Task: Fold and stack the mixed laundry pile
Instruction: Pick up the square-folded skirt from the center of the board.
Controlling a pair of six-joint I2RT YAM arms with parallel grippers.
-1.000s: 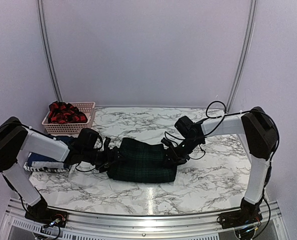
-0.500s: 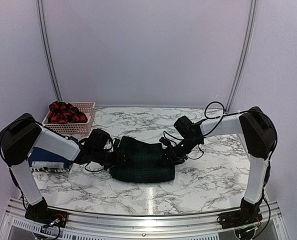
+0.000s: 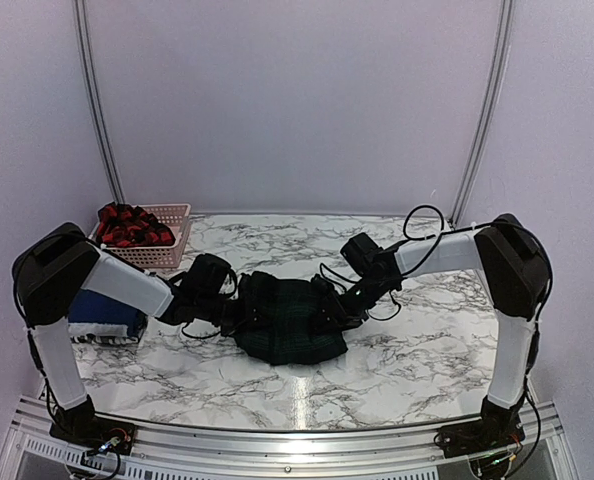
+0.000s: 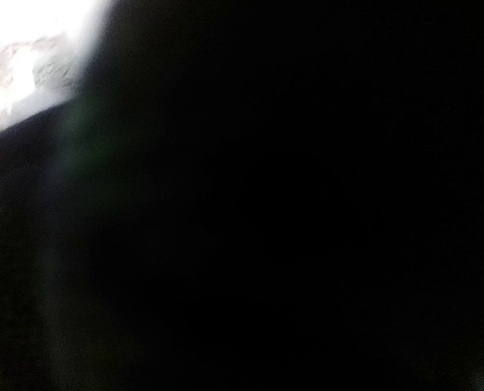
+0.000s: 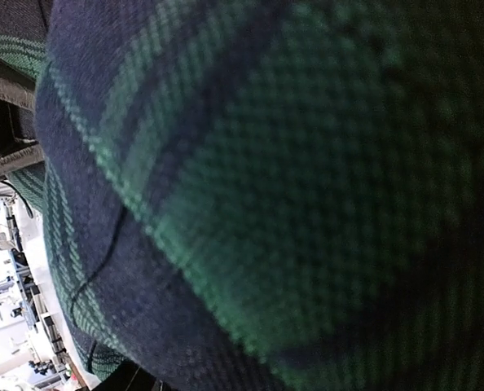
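Next, the left gripper moves the garment up, left in the top view, then down onto the navy and striped stack (image 3: pixel 102 318), releasing it on folded laundry.
The dark green plaid garment (image 3: pixel 295 332) lies bunched in the middle of the marble table (image 3: pixel 407 370). My left gripper (image 3: pixel 245 312) is pushed into its left edge, fingers buried in cloth. The left wrist view is almost all black, so its jaws do not show. My right gripper (image 3: pixel 329 310) is at the garment's right edge with the fold drawn in to it. Green and navy weave (image 5: pixel 291 187) fills the right wrist view. A red-and-black checked shirt (image 3: pixel 127 226) sits in the basket. A folded navy and striped stack (image 3: pixel 102 318) lies at far left.
The pink lattice basket (image 3: pixel 157 254) stands at the back left corner. Black cables (image 3: pixel 417 225) loop above the right forearm. White walls and two grey poles close in the back, and a metal rail (image 3: pixel 297 455) runs along the near edge.
Both grippers have moved inward toward each other. The plaid garment has gone from a wide flat fold to a narrower bunched heap. The left arm's elbow has swung to the right.
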